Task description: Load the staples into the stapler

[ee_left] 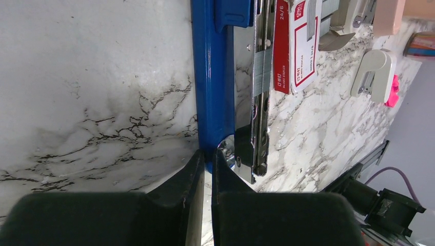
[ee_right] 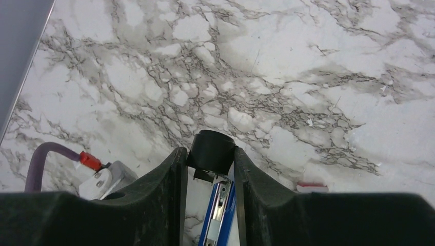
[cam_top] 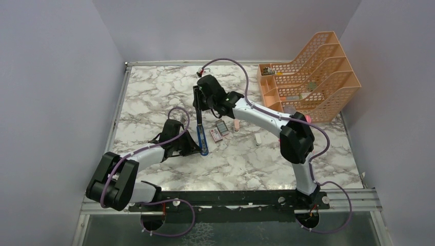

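My right gripper swings the tip of the black top arm back and down over the near end of the blue base (ee_left: 210,77) next.
The stapler (cam_top: 203,141) lies open on the marble table, with its blue base flat and its black top arm (cam_top: 196,100) swung up and away. My left gripper (cam_top: 200,148) is shut on the near end of the blue base (ee_left: 210,77), beside the silvery channel (ee_left: 259,87). My right gripper (cam_top: 201,100) is shut on the tip of the black top arm (ee_right: 211,151), above the blue base (ee_right: 220,215). The staples box (cam_top: 216,135) and its grey tray (cam_top: 222,127) lie just right of the stapler. The box also shows in the left wrist view (ee_left: 302,46).
A salmon-pink mini stapler (cam_top: 237,124) and a small white tool (cam_top: 258,139) lie right of the staples. An orange file rack (cam_top: 313,72) stands at the back right. The white tool (ee_left: 374,74) shows with the pink mini stapler beside it. Walls enclose the table.
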Controlling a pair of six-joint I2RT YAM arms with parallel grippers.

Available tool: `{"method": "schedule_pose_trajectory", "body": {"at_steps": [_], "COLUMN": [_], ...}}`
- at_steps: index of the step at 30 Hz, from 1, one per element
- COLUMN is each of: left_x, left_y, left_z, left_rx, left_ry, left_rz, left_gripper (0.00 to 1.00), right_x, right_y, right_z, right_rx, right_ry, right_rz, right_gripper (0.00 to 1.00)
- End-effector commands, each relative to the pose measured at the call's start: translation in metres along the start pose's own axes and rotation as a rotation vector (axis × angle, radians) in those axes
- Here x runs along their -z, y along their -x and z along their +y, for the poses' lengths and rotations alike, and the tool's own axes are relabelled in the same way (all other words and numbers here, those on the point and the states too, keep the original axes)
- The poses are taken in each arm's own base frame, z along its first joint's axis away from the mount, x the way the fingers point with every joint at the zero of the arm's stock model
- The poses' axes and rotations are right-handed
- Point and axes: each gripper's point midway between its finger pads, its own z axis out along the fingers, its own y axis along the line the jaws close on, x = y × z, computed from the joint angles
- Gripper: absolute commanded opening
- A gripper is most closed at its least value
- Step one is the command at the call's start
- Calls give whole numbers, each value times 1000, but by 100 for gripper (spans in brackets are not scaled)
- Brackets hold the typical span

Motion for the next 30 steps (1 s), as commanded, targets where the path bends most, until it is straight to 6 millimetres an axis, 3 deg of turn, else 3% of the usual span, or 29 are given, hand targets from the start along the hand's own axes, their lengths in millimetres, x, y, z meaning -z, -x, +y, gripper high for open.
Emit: {"method": "schedule_pose_trajectory", "body": {"at_steps": [1,6,16,30], "left_x": [-6,-7,-5,-11], "left_y": [1,2,10,7], "left_z": [39,45,53,56], "left_rx": [28,46,52,55], "left_ry": [153,180,238,241], "left_rz": [-53,-67,-108,-88], "left_gripper": [7,7,6,6], "right_x": [25,40,63,74], "right_y": [-43,-63,-76,-115], "right_z": [15,22,25,24], "right_rx": [-19,2,43,37], "right_ry": [55,62,37,5], "right_rz": [156,197,228,281], "right_gripper": [29,28,26,25]}}
